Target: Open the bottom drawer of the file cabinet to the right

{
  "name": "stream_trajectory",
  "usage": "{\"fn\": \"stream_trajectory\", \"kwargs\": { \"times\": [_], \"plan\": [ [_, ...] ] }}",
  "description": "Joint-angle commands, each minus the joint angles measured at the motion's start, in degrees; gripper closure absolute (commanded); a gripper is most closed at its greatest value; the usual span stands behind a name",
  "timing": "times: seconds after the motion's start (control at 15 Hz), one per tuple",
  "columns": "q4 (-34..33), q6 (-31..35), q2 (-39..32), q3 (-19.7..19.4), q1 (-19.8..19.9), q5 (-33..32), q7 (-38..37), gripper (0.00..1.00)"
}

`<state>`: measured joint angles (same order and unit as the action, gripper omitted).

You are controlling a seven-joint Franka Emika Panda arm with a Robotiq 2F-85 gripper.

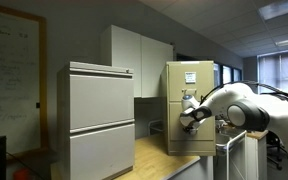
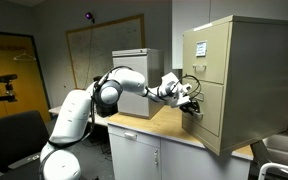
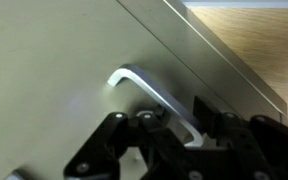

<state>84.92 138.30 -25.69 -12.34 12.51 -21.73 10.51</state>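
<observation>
The bottom drawer (image 3: 54, 70) is still flush with the cabinet front, so I will pull my gripper back with the silver bar handle (image 3: 162, 96), away from the cabinet, and then let go of it.
The tan file cabinet (image 1: 190, 85) (image 2: 246, 70) stands on a wooden counter (image 2: 144, 123), with white labels on its upper drawer. The bottom drawer (image 1: 191, 138) (image 2: 212, 118) (image 3: 54, 70) looks flush with the cabinet front. My gripper (image 1: 188, 117) (image 2: 192, 104) (image 3: 184, 132) is at this drawer's front. In the wrist view the silver bar handle (image 3: 149, 90) runs down between my black fingers, which sit close on both sides of its lower end. Contact looks tight, though the fingertips are dark and partly hidden.
A wider pale grey two-drawer cabinet (image 1: 100, 120) (image 2: 134, 65) stands on the same counter (image 1: 159, 160), away from the tan one. A whiteboard (image 1: 9, 70) hangs on the wall. A black office chair (image 2: 14, 135) stands by the robot base.
</observation>
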Motion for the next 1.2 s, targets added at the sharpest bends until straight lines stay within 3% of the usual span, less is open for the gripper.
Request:
{"fn": "stream_trajectory", "kwargs": {
  "times": [0.0,1.13],
  "plan": [
    [10.47,-3.85,6.45,2.4,-3.1,2.65,-2.28,0.85],
    [27.88,-5.43,20.78,2.97,-5.16,3.18,-4.57,0.85]
  ]
}}
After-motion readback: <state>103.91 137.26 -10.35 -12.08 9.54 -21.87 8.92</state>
